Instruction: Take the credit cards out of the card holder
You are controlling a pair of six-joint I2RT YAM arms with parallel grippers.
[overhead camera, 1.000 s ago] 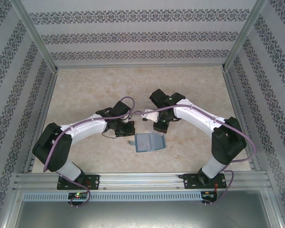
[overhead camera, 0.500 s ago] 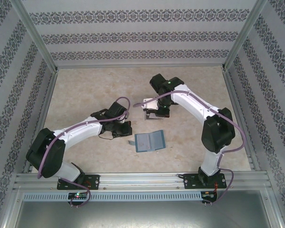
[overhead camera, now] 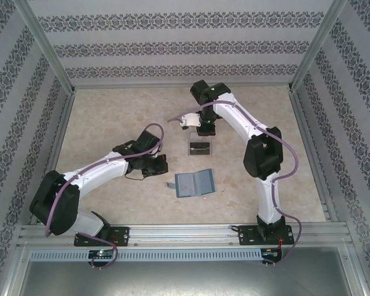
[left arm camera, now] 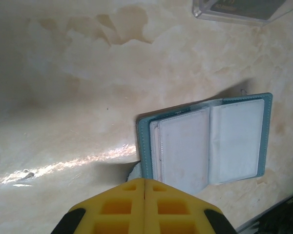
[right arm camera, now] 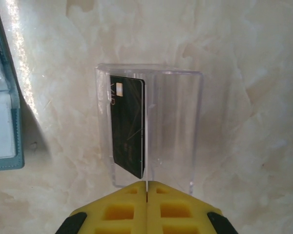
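Note:
My right gripper moves down next, freeing the thin card in the tray's empty half [overhead camera: 201,137] [right arm camera: 173,126] below it, as a dark card leans in the other half.
The card holder [overhead camera: 194,183] lies open and flat on the table, teal with pale pockets [left arm camera: 205,141]; its edge also shows in the right wrist view [right arm camera: 2,122]. My left gripper [left arm camera: 144,179] is shut and empty, just above the holder's left edge by its small grey tab [left arm camera: 133,170]. My right gripper [right arm camera: 146,183] is shut on a thin credit card [right arm camera: 146,146], seen edge-on, over the clear tray [right arm camera: 185,126]. A dark credit card [right arm camera: 128,126] leans inside the tray. From above, the right gripper [overhead camera: 202,131] hangs over the tray [overhead camera: 200,148] and the left gripper [overhead camera: 162,165] sits left of the holder.
The tray stands just behind the holder, and its corner shows in the left wrist view [left arm camera: 239,9]. Aluminium frame posts and patterned walls enclose the marble-look table [overhead camera: 111,111]. Both arm bases sit on the rail at the near edge.
My right arm has swung from beside the holder toward the back and now hangs over the tray. The left arm has drawn back a little to the left. The holder has settled flat.

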